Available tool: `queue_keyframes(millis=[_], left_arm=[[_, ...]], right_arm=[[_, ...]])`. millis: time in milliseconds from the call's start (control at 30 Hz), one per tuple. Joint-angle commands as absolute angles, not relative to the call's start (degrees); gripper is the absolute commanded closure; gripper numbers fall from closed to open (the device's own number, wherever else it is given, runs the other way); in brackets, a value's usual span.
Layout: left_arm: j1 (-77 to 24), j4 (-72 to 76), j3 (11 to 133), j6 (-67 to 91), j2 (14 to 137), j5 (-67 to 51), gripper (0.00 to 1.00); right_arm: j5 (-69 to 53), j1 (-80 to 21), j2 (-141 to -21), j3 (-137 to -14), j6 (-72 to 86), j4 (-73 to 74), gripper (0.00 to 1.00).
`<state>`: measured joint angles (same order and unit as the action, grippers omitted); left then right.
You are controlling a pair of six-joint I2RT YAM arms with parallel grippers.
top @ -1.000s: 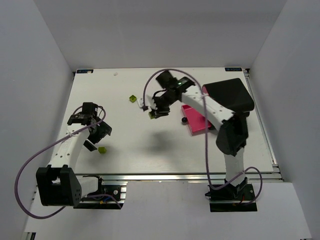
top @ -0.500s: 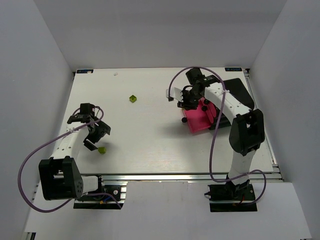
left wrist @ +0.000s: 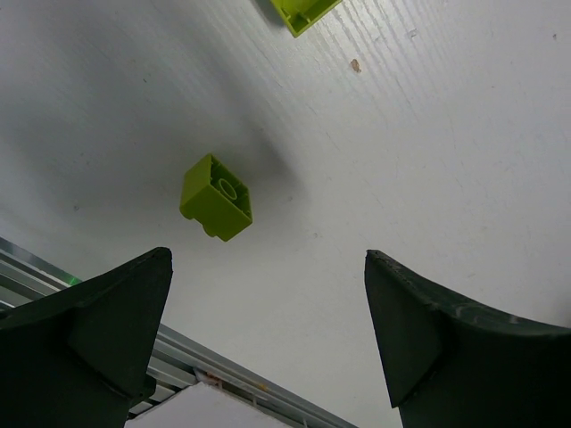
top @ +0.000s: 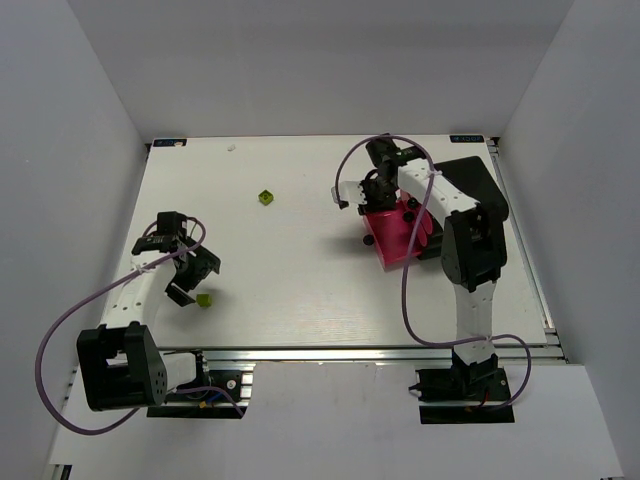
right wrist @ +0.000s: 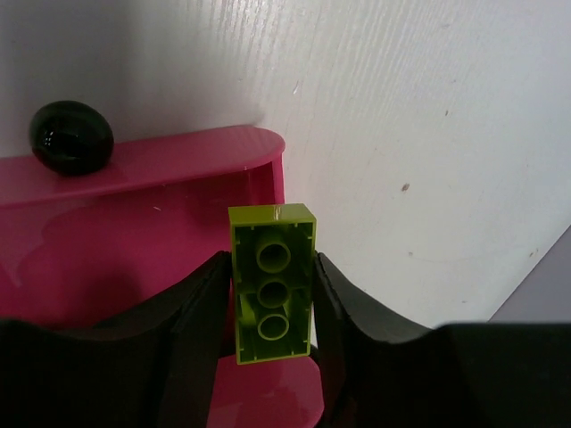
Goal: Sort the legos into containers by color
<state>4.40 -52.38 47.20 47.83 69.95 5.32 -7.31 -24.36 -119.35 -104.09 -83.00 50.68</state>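
The left gripper lowers its open fingers around the sides of the square lime-green lego (top: 204, 300) (left wrist: 217, 200) below it next, since bare table leaves them room there.
My right gripper (top: 378, 193) (right wrist: 272, 299) is shut on an oblong lime-green lego (right wrist: 272, 281), underside toward the camera. It holds the lego above the left end of a magenta-pink drawer (top: 398, 240) (right wrist: 134, 232) with a round black knob (right wrist: 71, 134). My left gripper (top: 186, 272) (left wrist: 268, 263) is open and empty, just above the table. A square lime-green lego (top: 204, 299) (left wrist: 217, 197) lies on its side beyond the left fingertip. Another lime-green lego (top: 265, 197) sits at the table's middle back. No dark green or purple legos show.
The black cabinet (top: 472, 190) stands at the back right, behind the drawer. A second lime-green piece (left wrist: 302, 11) is cut off at the top of the left wrist view. The metal rail of the table's near edge (left wrist: 53, 276) runs close to the left gripper.
The right arm swung right from the table's middle to the pink drawer, carrying the lime-green lego. The left gripper shifted slightly toward the near edge.
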Motion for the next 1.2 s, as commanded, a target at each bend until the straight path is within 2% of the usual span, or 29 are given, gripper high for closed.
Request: queue_keyframes(millis=[0, 167, 400, 567, 767, 1000, 1167], left_arm=[[4.83, -52.47, 46.67, 47.37, 67.94, 5.01, 0.02], [4.83, -51.94, 46.05, 47.46, 68.46, 4.13, 0.02], [4.83, -52.56, 46.67, 47.72, 69.78, 4.04, 0.02], [4.83, -51.77, 45.35, 48.60, 70.31, 3.52, 0.02], [4.83, -51.33, 43.68, 49.39, 73.03, 3.43, 0.04], [5.36, -48.96, 41.66, 50.45, 75.49, 5.97, 0.14], [5.89, -46.32, 42.36, 50.45, 79.71, 7.12, 0.34]], right_arm=[[-5.89, -23.99, -119.97, -107.05, -86.57, 53.52, 0.52], [-6.41, -23.82, -119.71, -106.08, -87.01, 54.05, 0.41], [-10.01, -23.12, -117.69, -110.02, -82.89, 54.32, 0.41], [-20.10, -22.76, -114.01, -114.17, -71.47, 53.53, 0.41], [-24.52, -22.94, -107.24, -107.69, -64.70, 49.14, 0.40], [-27.06, -22.50, -102.66, -101.61, -60.57, 45.70, 0.39], [-28.65, -22.32, -98.80, -97.65, -59.06, 44.56, 0.39]])
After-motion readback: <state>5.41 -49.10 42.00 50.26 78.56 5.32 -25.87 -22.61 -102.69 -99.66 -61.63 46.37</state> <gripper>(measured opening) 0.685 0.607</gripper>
